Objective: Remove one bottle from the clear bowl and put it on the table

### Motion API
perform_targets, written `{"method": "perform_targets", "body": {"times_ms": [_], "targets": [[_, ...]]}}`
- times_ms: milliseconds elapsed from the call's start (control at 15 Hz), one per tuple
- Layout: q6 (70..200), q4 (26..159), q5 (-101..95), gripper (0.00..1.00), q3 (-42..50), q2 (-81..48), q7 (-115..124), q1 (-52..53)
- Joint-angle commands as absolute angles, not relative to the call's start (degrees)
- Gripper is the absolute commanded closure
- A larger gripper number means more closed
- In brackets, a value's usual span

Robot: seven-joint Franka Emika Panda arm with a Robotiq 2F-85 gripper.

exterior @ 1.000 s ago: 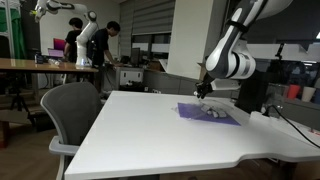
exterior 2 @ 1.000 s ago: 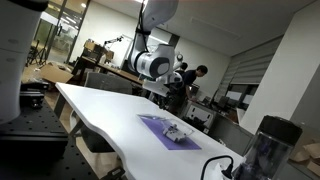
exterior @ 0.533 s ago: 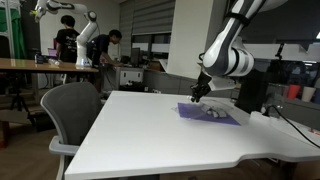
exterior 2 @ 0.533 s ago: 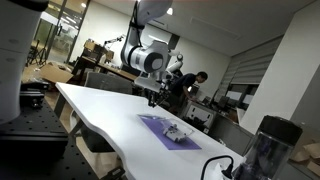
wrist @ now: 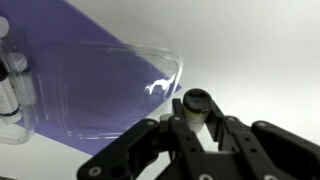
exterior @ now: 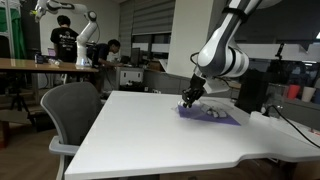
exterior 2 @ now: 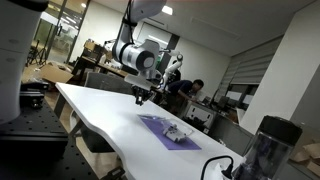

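The bottle is still hanging above the white table. My gripper should lower the bottle next and move it a little farther away from the clear bowl.
My gripper is shut on a small bottle with a black cap and a pale body. In the wrist view the clear bowl lies on the purple cloth just beyond the bottle, and another bottle lies at the bowl's left edge. In both exterior views the gripper hangs a little above the white table, at the left edge of the purple cloth. The bowl sits on the cloth.
A grey office chair stands at the table's side. A brown wooden desk with people and another robot arm is behind. A dark jar stands at the table's corner. Black robot base is beside the cloth.
The arm has carried the bottle away from the bowl, sideways off the purple cloth, and lowered toward the white table top.
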State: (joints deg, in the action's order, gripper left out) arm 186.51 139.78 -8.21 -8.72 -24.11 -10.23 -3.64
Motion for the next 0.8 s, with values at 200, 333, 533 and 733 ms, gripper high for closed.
{"method": "perform_targets", "body": {"times_ms": [200, 333, 533, 733], "targets": [[185.16, 139.88, -10.55, 0.93, -13.26, -26.39, -11.93, -6.17], [184.92, 139.88, -10.68, 0.47, -13.49, -26.94, -12.42, -6.25], [184.58, 140.01, -11.04, 0.28, -14.15, -26.98, -13.05, -6.92], [184.59, 140.29, -11.27, 0.08, -14.66, -26.18, -13.11, -7.62]]}}
